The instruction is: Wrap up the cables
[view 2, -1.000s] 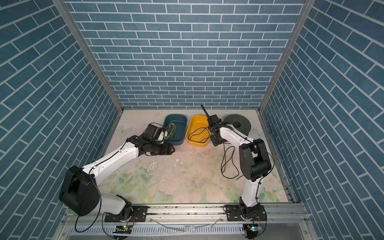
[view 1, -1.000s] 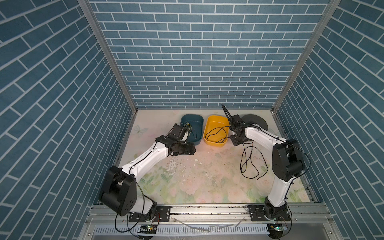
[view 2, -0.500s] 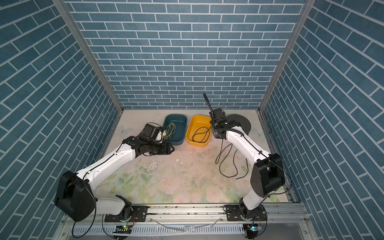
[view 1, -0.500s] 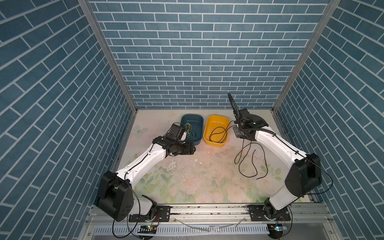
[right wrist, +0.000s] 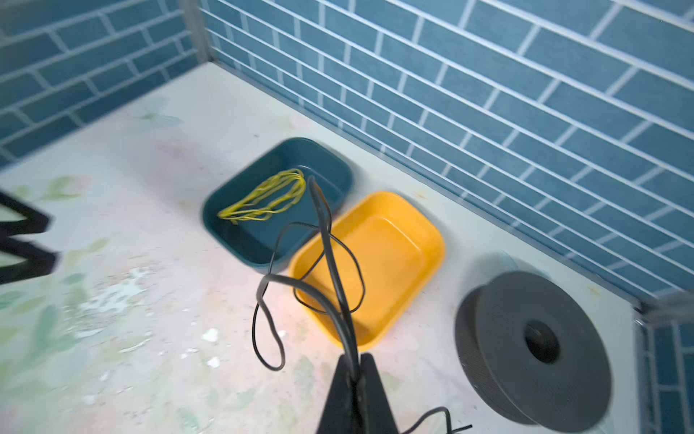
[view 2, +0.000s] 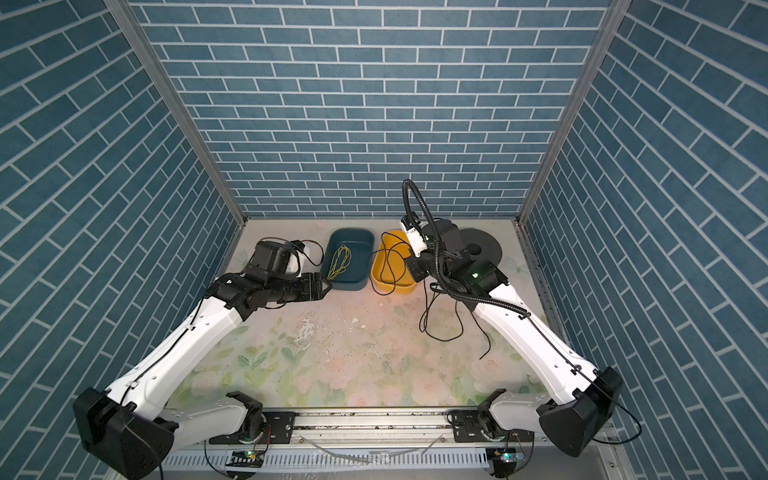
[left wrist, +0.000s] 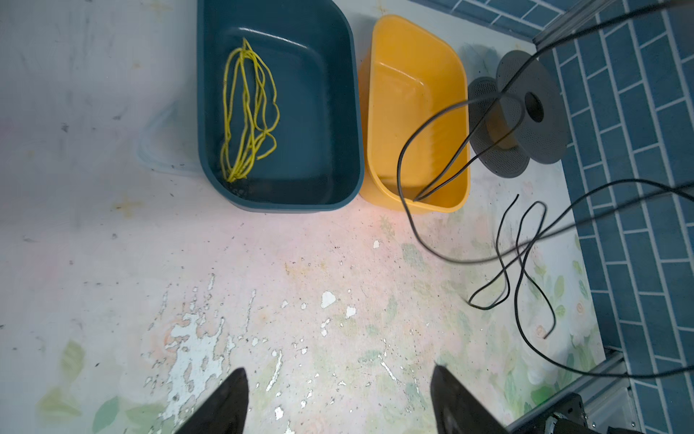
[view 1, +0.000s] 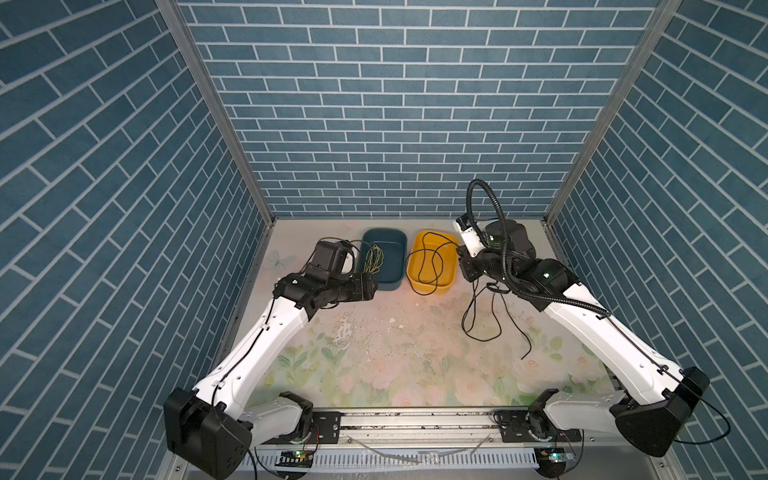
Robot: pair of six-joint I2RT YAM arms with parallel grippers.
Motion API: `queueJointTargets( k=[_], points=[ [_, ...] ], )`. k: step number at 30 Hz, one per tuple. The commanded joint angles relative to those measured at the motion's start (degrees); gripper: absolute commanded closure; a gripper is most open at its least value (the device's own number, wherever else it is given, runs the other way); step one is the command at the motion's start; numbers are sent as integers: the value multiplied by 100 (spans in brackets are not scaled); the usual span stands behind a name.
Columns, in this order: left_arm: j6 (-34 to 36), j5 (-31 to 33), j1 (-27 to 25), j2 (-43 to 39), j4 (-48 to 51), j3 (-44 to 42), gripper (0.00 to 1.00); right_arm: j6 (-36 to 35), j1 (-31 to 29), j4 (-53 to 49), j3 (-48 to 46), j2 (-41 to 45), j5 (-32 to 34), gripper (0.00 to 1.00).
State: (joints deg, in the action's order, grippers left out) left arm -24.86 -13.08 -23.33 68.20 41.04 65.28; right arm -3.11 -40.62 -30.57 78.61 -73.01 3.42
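My right gripper should swing back past the yellow bin [view 1: 449, 279], go down there and let go of the cable, because the tabletop in front of the blue bin is bare.
The cable [view 1: 432, 266] is one thin black cord. One loop hangs over the yellow bin [view 1: 449, 279], and the rest trails in loose loops [view 2: 440, 322] on the table. My right gripper [right wrist: 353, 361] is shut on the cable [right wrist: 332, 248], holding it up beside the yellow bin's right end [view 2: 409, 282]. The left gripper [left wrist: 338, 370] is open with nothing between its fingers, hovering over bare table in front of the blue bin [left wrist: 311, 112]. The left wrist view also shows the cable [left wrist: 522, 263].
The blue bin [view 1: 394, 266] holds a bundle of yellow strands [left wrist: 248, 116]. A grey spool [right wrist: 533, 349] lies at the back right corner, partly hidden behind my right arm [view 1: 515, 241]. Brick walls close in the back and both sides.
My right gripper has shut on the cable and risen, moving toward the front from the yellow bin's edge, lifting the cord. The left arm has risen a little.
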Motion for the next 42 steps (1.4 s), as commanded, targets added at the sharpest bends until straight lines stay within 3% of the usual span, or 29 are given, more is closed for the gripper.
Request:
queueJointTargets(
  k=[1, 10, 19, 24, 29, 31, 37, 42],
  points=[
    [159, 325, 99, -128, 493, 236, 22, -310, -296, 435, -116, 81, -808, 100],
    [366, 788, 438, -437, 1147, 721, 22, -225, -956, 1181, -135, -397, -1849, 100],
    [504, 994, 475, -488, 1399, 739, 21, 168, -988, 1358, -328, -1524, -1301, 100],
    [502, 715, 479, -395, 1252, 586, 21, 432, -984, 1367, -567, -1695, -1379, 83],
    [335, 322, 382, -218, 797, 220, 22, 661, -981, 1491, -1213, -1174, -1255, 40],
    [251, 299, 206, -77, 634, 130, 22, 763, -980, 1343, -1326, -988, -1086, 33],
    [-7, 346, -581, 351, -7, -70, 22, 1597, -851, 819, -1797, -260, 8, 27],
    [-213, 341, -989, 565, -606, -333, 22, 2226, -445, 402, -2110, 232, 290, 29]
  ],
)
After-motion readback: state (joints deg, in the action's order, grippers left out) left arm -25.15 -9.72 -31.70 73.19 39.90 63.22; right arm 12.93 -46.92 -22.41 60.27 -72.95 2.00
